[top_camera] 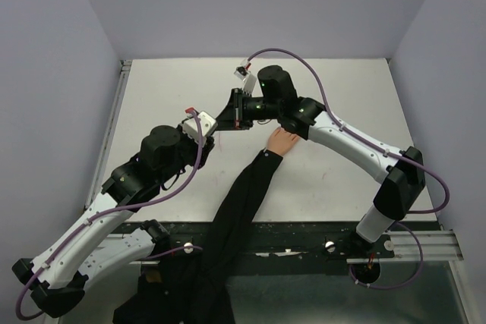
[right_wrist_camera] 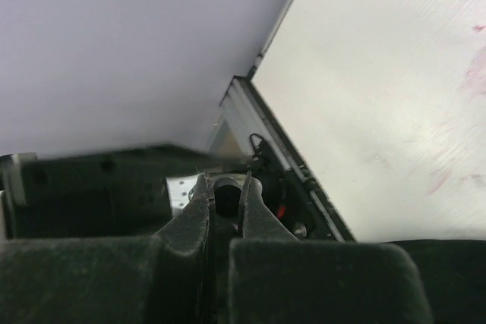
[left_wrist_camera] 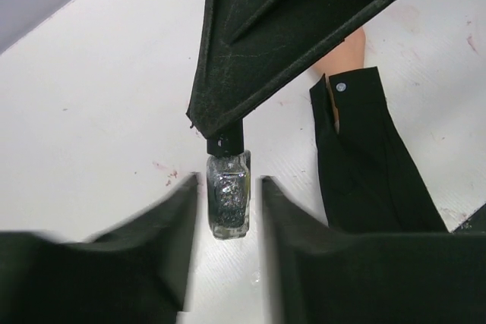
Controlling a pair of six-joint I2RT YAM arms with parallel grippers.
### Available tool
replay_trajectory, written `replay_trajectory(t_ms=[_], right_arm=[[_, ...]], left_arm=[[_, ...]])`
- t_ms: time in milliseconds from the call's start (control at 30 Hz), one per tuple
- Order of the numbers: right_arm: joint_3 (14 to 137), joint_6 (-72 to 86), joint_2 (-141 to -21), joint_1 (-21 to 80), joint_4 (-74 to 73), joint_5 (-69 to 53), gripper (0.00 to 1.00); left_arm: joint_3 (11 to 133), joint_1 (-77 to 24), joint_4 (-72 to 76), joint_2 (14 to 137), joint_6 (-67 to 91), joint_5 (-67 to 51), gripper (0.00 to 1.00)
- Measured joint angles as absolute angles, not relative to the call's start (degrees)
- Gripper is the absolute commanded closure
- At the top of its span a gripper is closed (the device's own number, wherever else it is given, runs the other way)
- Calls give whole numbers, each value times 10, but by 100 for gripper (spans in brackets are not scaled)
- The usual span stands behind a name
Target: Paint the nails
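Observation:
The bottle should go down onto bare tabletop next. My right gripper will swing past the fake hand, turn downward, set it there and then let go, since my left gripper is open.
A small glass bottle of dark glittery polish sits between the fingers of my left gripper. A narrow strip of table shows on each side of it, so the left gripper is open around it. My right gripper is shut on the bottle's black cap, and one of its fingers reaches in from above. In the top view the two grippers meet at mid-table, left and right. The pale peach fake hand lies just right of them, its black sleeve running to the near edge. The nails are hidden under my right arm.
The sleeve cuff with a button lies close to the right of the bottle. Faint pink stains mark the white table. A metal rail runs along the table's left edge and a black bar along the near edge. Lilac walls enclose the table.

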State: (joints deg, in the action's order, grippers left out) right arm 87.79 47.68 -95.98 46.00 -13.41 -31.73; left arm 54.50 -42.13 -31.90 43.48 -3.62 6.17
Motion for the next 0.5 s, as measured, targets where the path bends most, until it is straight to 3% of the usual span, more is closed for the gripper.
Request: replay_trajectory(t_ms=[67, 133, 500], right_arm=[[883, 461, -958, 459, -147, -302, 99], [892, 441, -957, 456, -169, -280, 99], [883, 322, -930, 338, -239, -65, 99]], left_arm=[[545, -420, -314, 436, -34, 61, 8], [545, -414, -303, 436, -28, 54, 2], [524, -307, -242, 422, 5, -57, 1]])
